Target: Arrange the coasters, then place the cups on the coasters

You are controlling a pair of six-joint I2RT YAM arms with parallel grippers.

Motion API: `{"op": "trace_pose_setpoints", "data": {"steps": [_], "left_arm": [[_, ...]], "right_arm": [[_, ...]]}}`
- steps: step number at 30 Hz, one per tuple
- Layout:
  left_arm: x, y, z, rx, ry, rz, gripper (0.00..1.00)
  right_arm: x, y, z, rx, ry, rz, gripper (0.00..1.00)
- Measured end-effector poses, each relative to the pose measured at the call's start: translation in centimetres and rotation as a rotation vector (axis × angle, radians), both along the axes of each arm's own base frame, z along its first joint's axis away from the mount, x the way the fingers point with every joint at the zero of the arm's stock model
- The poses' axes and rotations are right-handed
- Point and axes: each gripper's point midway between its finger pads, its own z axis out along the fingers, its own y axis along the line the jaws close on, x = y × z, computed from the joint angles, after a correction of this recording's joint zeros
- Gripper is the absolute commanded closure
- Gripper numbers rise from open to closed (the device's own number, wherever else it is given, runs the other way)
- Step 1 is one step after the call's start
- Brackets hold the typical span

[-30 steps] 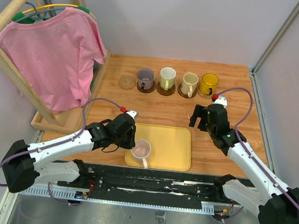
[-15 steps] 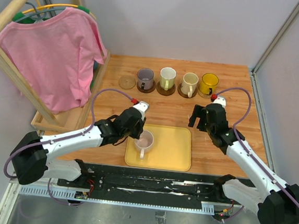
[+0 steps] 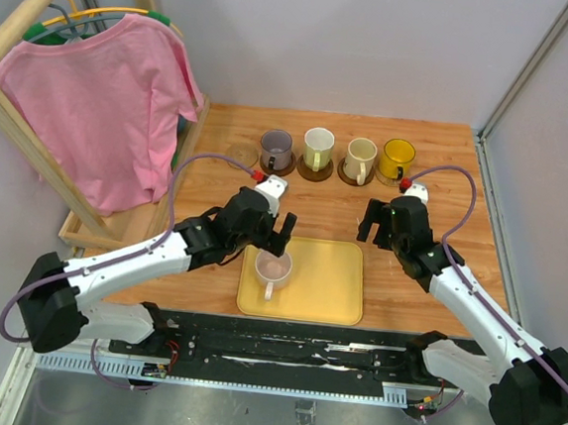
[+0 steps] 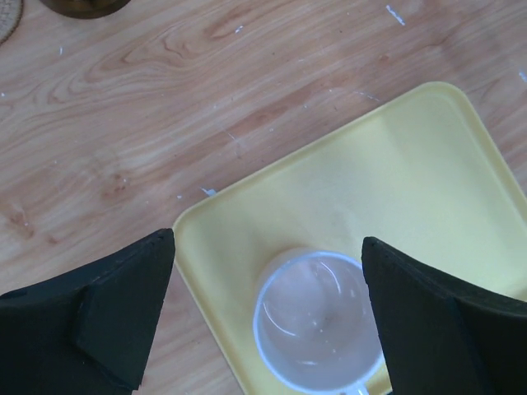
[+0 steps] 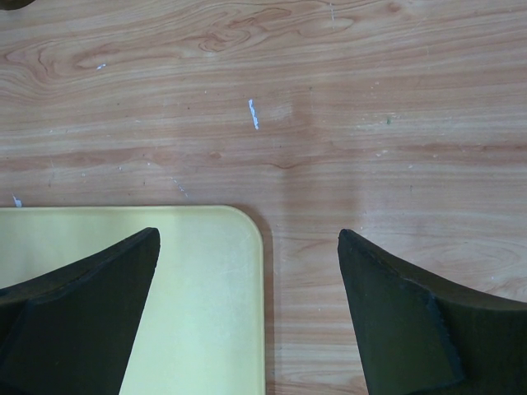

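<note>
My left gripper draws back next and lowers its fingers astride the pale pink cup's handle (image 3: 268, 291) (image 4: 359, 389), which is below and back from it, facing the tray's near edge.
A pale pink cup (image 3: 272, 268) stands upright on the yellow tray (image 3: 328, 281), handle toward the near edge. My left gripper (image 3: 270, 237) hovers open just above and behind it, touching nothing. In the left wrist view the cup (image 4: 317, 322) sits between and below the fingers (image 4: 99, 321), and the left gripper (image 4: 268, 240) is wide open. Grey-purple (image 3: 276, 149), white-greenish (image 3: 318, 147) and cream (image 3: 360, 160) cups stand on dark coasters in a back row, and a yellow cup on a tan one. One tan coaster (image 3: 235, 155) lies bare at the row's left end. My right gripper (image 3: 380, 229) is open over the tray's far right corner (image 5: 206, 280).
A wooden clothes rack (image 3: 32, 141) with a pink shirt (image 3: 105, 97) stands at the left, its base (image 3: 123, 228) resting on the table's left edge. Grey walls close in the table at the back and right.
The left gripper carried the pink cup a little farther onto the tray, then opened wide and let it go. The right arm has not moved.
</note>
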Motion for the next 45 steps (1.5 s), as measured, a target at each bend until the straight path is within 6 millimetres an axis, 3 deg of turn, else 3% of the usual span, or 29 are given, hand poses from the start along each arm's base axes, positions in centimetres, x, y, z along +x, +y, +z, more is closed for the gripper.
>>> {"op": "trace_pose_setpoints", "data": {"steps": [6, 15, 18, 35, 45], "left_arm": [[-3.0, 1.0, 1.1, -0.084, 0.102, 0.004, 0.0], [-8.8, 1.4, -2.9, -0.094, 0.358, -0.023, 0.0], [-10.0, 1.2, -3.4, -0.087, 0.4, -0.037, 0.0], [-12.1, 1.1, -8.5, 0.001, 0.514, -0.042, 0.01], [-11.4, 1.8, -9.7, 0.057, 0.501, -0.003, 0.2]], "right_arm": [[0.0, 0.3, 0.0, 0.01, 0.003, 0.011, 0.1], [-0.2, 0.9, -0.4, 0.032, 0.023, 0.034, 0.1], [-0.2, 1.0, -0.4, 0.038, 0.025, 0.034, 0.1], [-0.7, 0.9, -0.7, 0.047, 0.03, 0.027, 0.1], [-0.8, 0.9, -1.4, 0.046, 0.044, 0.027, 0.1]]}}
